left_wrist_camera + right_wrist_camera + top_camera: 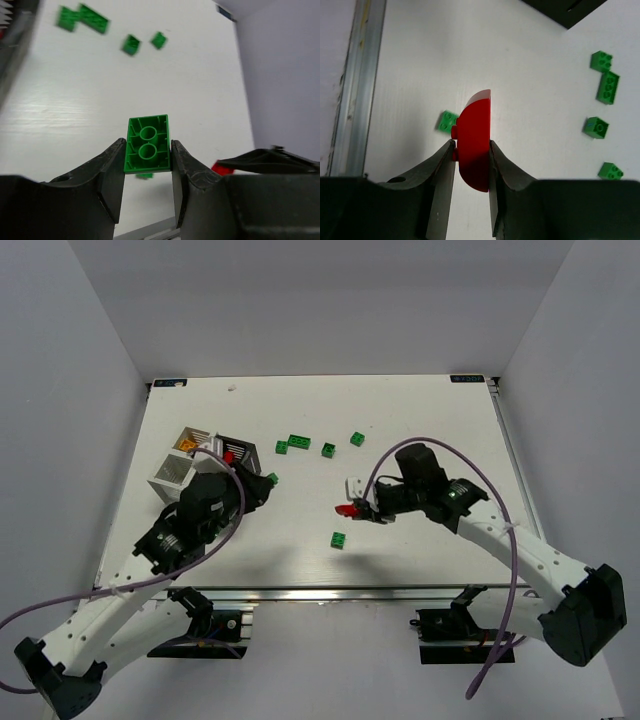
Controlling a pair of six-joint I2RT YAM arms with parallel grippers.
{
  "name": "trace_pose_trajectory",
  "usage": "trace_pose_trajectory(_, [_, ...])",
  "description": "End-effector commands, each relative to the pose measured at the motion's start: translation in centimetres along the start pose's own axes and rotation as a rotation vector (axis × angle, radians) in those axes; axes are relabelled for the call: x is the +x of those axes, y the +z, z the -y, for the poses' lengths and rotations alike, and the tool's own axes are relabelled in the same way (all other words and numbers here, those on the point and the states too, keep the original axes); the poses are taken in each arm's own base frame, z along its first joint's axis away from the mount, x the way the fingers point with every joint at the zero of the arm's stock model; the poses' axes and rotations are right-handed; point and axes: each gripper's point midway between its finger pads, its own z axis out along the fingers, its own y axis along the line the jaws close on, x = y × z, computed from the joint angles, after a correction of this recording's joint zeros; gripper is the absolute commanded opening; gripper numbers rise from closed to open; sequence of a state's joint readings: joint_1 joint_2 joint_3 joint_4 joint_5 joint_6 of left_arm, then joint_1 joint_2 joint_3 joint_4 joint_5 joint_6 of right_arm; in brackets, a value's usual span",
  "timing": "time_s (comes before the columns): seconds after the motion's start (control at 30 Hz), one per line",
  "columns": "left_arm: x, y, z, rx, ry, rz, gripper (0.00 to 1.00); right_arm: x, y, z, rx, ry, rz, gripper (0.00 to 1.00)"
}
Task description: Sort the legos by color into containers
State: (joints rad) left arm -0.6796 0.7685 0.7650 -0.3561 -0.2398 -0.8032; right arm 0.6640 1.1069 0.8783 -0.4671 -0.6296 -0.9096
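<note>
My left gripper swings over the near part of the black container next and releases. The container lies left of it in the top view, with red in its far part.
My left gripper (266, 481) (147, 145) is shut on a green lego (147, 150) (272, 478), underside facing the camera, held just right of the containers. My right gripper (356, 508) (471, 144) is shut on a red lego (475, 125) (347, 510) with a curved top, above the table's middle. Several loose green legos lie on the table: a pair (294, 444), singles (328, 449) (357, 438) and one nearer the front (338, 539) (447, 121). Two white containers (190, 440) (170, 472) and a black one (237, 447) cluster at the left.
The table's metal front rail (355, 85) shows at the left edge of the right wrist view. The left arm (190, 520) leans over the space in front of the bins. White walls (100, 360) enclose the table on the sides and back.
</note>
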Motion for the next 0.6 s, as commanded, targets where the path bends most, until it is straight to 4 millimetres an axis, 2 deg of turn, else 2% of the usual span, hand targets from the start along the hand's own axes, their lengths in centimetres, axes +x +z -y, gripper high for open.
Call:
trace_pose_trajectory(0.0, [-1.7, -3.2, -5.6, -0.292, 0.031, 0.058, 0.16, -4.1, 0.1, 4.5, 0.126, 0.023, 0.076, 0.0])
trace_pose_trajectory(0.07, [-2.2, -4.5, -7.5, -0.387, 0.027, 0.082, 0.16, -5.1, 0.8, 5.9, 0.132, 0.055, 0.087, 0.0])
trace_pose_trajectory(0.13, [-2.6, -5.6, -8.2, -0.436, 0.031, 0.088, 0.15, -6.0, 1.3, 7.3, 0.145, 0.069, 0.097, 0.0])
trace_pose_trajectory(0.2, [-3.1, -6.0, -8.6, -0.469, 0.024, 0.109, 0.16, -6.1, 2.2, 7.9, 0.138, 0.096, 0.09, 0.0])
trace_pose_trajectory(0.23, [-2.9, -6.1, -8.9, -0.483, 0.028, 0.101, 0.16, -6.9, 2.3, 8.6, 0.151, 0.088, 0.102, 0.0])
trace_pose_trajectory(0.3, [-2.6, -6.0, -9.2, -0.499, 0.032, 0.091, 0.15, -6.8, 3.2, 9.2, 0.152, 0.099, 0.087, 0.0])
trace_pose_trajectory(0.37, [-2.3, -5.6, -9.4, -0.513, 0.044, 0.073, 0.15, -7.7, 3.5, 10.4, 0.172, 0.085, 0.088, 0.0])
trace_pose_trajectory(0.43, [-1.9, -5.0, -9.5, -0.527, 0.055, 0.045, 0.15, -7.7, 4.7, 11.0, 0.165, 0.083, 0.076, 0.0])
trace_pose_trajectory(0.47, [-1.8, -4.8, -9.8, -0.537, 0.071, 0.032, 0.15, -8.8, 4.7, 12.1, 0.19, 0.066, 0.087, 0.0])
trace_pose_trajectory(0.53, [-1.9, -4.2, -10.1, -0.557, 0.077, 0.014, 0.15, -8.9, 6.3, 12.9, 0.184, 0.062, 0.075, 0.0])
trace_pose_trajectory(0.57, [-2.3, -4.1, -10.1, -0.562, 0.091, 0.009, 0.14, -10.5, 6.2, 14.2, 0.209, 0.035, 0.095, 0.0])
